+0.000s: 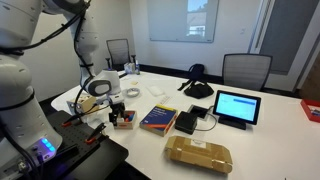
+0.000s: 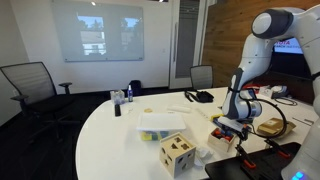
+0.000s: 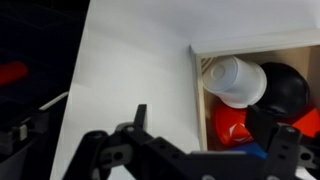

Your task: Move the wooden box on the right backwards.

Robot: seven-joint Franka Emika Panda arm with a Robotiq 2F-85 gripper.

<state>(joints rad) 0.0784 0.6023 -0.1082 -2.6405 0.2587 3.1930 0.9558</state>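
I should next lower my open gripper onto the box's light-wood side (image 3: 201,112) beside the white cup and close it there, as the box's side is already between my two fingers.
The small wooden box (image 1: 123,121) sits on the white table beside the blue-and-yellow book (image 1: 158,118). In the wrist view its light-wood wall (image 3: 197,100) frames a white cup, a black object and a red object inside. My gripper (image 3: 210,124) is open and low over the box. One finger is outside the wall over the table and the other is inside the box, so the wall lies between them. I cannot tell whether they touch it. The gripper also shows in both exterior views (image 1: 119,107) (image 2: 233,119), right above the box (image 2: 226,131).
A long brown cardboard package (image 1: 198,153) lies near the front edge. A black case (image 1: 188,122) and a tablet (image 1: 236,107) stand beyond the book. A larger pale wooden box (image 2: 176,152) with cut-out holes stands on the table. Office chairs ring the table.
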